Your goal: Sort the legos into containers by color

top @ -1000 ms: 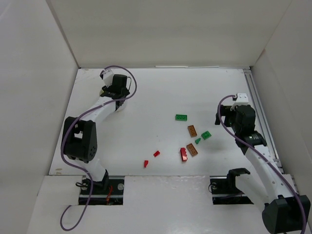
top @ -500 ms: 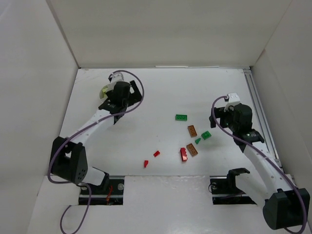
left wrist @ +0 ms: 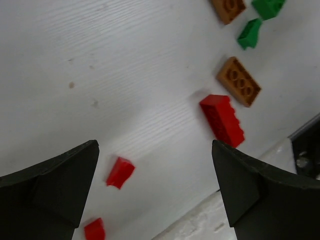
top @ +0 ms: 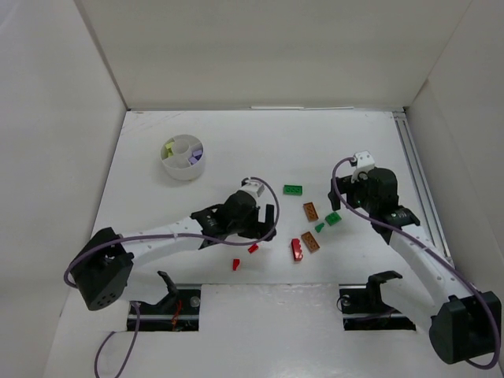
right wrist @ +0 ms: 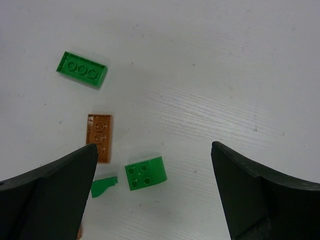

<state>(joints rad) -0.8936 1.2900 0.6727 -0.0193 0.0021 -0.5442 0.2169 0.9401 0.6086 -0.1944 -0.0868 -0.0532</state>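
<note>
My left gripper will next move its open fingers to its right in the top view and down onto the red brick (top: 296,249) (left wrist: 222,120), because the brick is below it, in that direction.
The legos lie scattered right of centre: a green brick (top: 294,190), two brown-orange ones (top: 310,210) (top: 311,242), a red brick (top: 296,249) and two tiny red pieces (top: 253,248) (top: 235,264). My left gripper (top: 266,225) hangs open above the table; the left wrist view shows a tiny red piece (left wrist: 120,172) beside its left finger and the red brick (left wrist: 222,120) further off. My right gripper (top: 340,203) is open above a curved green brick (right wrist: 145,173) and a green sliver (right wrist: 104,186). The white container (top: 183,157) at the far left holds yellow-green and purple bricks.
White walls enclose the table on the left, back and right. A metal rail (top: 421,189) runs along the right edge. Both arm bases and their cables sit at the near edge.
My left arm has swung from over the container at the far left to the middle by the red pieces, and its jaws have opened. The right gripper has edged left towards the green bricks.
</note>
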